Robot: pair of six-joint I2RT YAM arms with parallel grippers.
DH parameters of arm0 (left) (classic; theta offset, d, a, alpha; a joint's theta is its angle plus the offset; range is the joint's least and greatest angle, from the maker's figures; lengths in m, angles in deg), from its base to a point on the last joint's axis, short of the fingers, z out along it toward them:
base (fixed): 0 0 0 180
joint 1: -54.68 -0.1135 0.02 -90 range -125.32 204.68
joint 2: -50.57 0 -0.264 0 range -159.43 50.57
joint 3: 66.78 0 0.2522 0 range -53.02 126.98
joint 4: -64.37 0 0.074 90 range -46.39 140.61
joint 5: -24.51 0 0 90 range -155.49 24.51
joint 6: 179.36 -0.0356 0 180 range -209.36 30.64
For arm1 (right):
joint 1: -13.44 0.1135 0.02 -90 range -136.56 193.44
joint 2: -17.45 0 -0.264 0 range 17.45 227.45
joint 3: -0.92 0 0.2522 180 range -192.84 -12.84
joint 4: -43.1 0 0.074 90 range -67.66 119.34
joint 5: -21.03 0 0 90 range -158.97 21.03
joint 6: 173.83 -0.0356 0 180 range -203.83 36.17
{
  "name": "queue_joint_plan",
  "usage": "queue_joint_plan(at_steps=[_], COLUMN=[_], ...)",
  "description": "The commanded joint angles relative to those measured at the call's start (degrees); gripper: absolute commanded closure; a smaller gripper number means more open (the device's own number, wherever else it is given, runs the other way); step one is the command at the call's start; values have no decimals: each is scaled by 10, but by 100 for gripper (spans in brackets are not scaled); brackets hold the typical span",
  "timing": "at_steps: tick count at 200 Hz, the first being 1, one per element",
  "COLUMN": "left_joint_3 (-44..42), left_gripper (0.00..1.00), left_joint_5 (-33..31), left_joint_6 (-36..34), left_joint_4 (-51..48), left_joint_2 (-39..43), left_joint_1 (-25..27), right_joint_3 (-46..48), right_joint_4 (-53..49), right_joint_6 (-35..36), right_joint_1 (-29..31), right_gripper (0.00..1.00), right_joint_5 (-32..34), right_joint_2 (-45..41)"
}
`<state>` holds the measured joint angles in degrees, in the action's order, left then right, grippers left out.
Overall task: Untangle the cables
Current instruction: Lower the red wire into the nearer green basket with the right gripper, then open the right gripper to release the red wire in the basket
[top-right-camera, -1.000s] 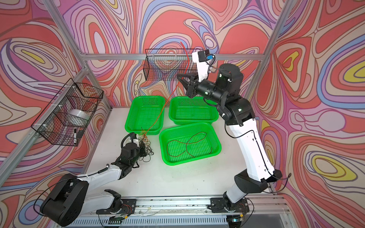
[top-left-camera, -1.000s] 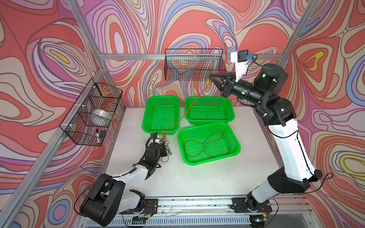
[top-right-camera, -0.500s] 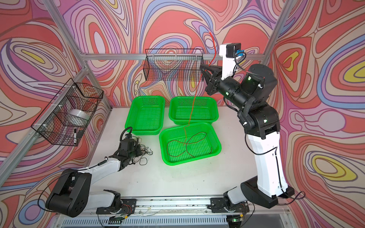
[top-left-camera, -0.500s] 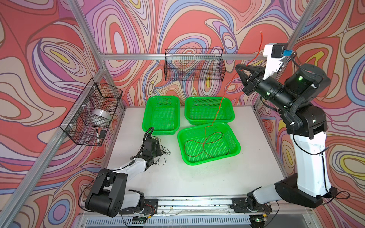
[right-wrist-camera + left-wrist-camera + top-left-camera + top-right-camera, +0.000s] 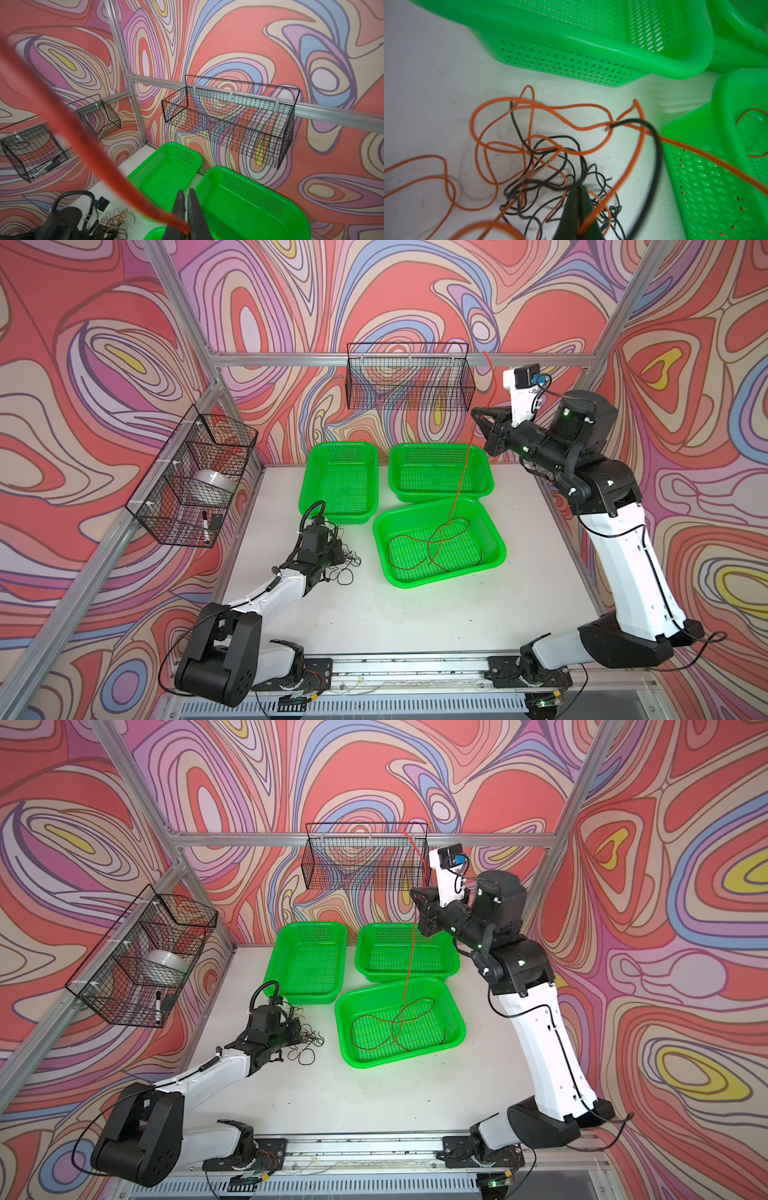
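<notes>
I should next lower my right gripper while its fingers turn down, and let go of the red cable inside the near green basket [image 5: 444, 545] below, which already holds the cable's loops.
A tangle of thin orange and black cables [image 5: 345, 562] [image 5: 305, 1042] lies on the white table in front of the left green basket. My left gripper [image 5: 337, 551] [image 5: 296, 1031] rests low in it, shut on black and orange strands [image 5: 529, 149], with its tips [image 5: 578, 188] together. My right gripper [image 5: 478, 416] [image 5: 417, 896] is held high above the table, shut on a red cable [image 5: 462, 472] [image 5: 410, 957] [image 5: 83, 133]. That cable hangs down into the near green basket [image 5: 492, 558] [image 5: 455, 1036], where a dark red cable [image 5: 409, 537] lies looped.
Two more green baskets [image 5: 338, 481] [image 5: 440, 472] stand at the back of the table. A black wire basket [image 5: 409, 377] hangs on the back wall just left of my right gripper. Another wire basket [image 5: 195, 477] on the left wall holds a tape roll and a marker.
The red cable ran taut from my right gripper to the tangle; it has come free and hangs into the near basket. The right arm swung right, then back left and lower.
</notes>
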<state>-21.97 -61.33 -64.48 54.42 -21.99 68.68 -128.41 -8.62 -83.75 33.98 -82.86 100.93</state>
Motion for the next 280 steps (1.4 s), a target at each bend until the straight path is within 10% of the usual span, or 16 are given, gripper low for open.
queue_joint_plan(at_steps=[1, 90, 164, 180, 280], left_joint_3=[18, 25, 36, 38, 70], left_gripper=[100, 100, 100, 100, 100], left_joint_5=[32, 66, 86, 85, 82], left_joint_6=[-24, -42, -78, -85, -109], left_joint_4=[-51, -102, -113, -119, -175], left_joint_2=[29, 106, 141, 147, 173], left_joint_1=[3, 7, 34, 38, 66], right_joint_3=[62, 437, 563, 559, 510], right_joint_4=[23, 139, 135, 119, 57], right_joint_6=[14, -68, -48, -35, 60], right_joint_1=[-3, 9, 66, 68, 107], right_gripper=[100, 100, 100, 82, 52], right_joint_5=[24, 87, 210, 196, 203], right_joint_2=[-21, -47, 16, 24, 9])
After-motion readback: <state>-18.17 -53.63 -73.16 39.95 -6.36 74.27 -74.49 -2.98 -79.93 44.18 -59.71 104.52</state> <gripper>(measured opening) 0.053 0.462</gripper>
